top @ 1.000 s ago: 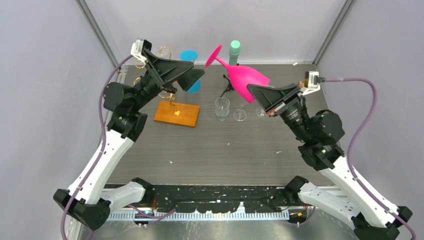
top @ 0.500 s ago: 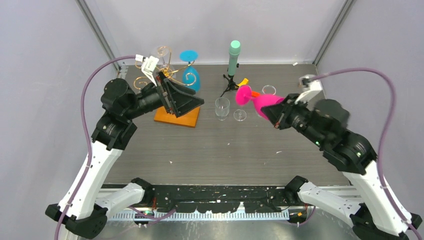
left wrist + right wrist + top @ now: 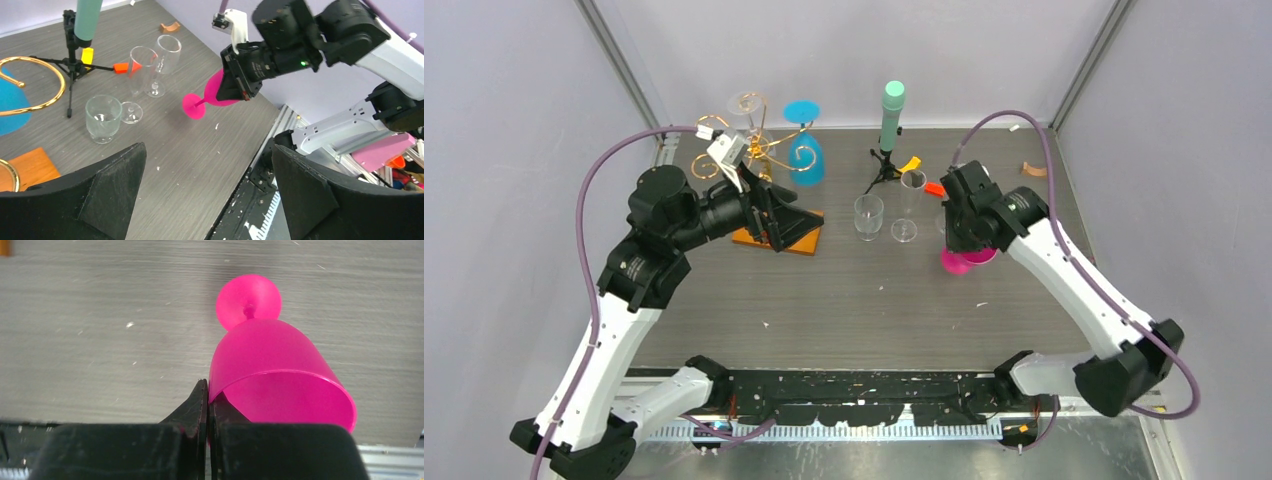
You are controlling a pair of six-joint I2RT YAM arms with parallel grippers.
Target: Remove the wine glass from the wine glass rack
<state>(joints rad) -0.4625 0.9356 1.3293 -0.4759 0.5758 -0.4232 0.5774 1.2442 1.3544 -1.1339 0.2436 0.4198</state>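
The pink wine glass (image 3: 280,375) in my right gripper is leaning, so next I will tilt it upright and lower its foot onto the bare tabletop below the gripper.
The wine glass rack (image 3: 759,150), gold wire scrolls on an orange-brown wooden base (image 3: 808,243), stands at the back left. A blue wine glass (image 3: 805,155) hangs upside down from one arm. My left gripper (image 3: 792,225) hovers open and empty over the base, its fingers wide apart (image 3: 208,147). A pink wine glass (image 3: 280,375) is off the rack, right of centre. My right gripper (image 3: 207,390) is shut on its rim, one finger inside the bowl and one outside. The glass tilts foot-down (image 3: 194,106), low over the table; whether it touches I cannot tell.
A mint-green cylinder on a black tripod (image 3: 891,105) stands at the back centre. Before it are a clear tumbler (image 3: 868,215) and two clear stemmed glasses (image 3: 911,195). Small yellow and orange blocks (image 3: 911,163) lie near the tripod. The rack's wooden base lies below my left gripper.
My right arm swung the pink glass down from high above the table to low, right of the clear glasses. My left gripper opened wider and dropped toward the rack's base.
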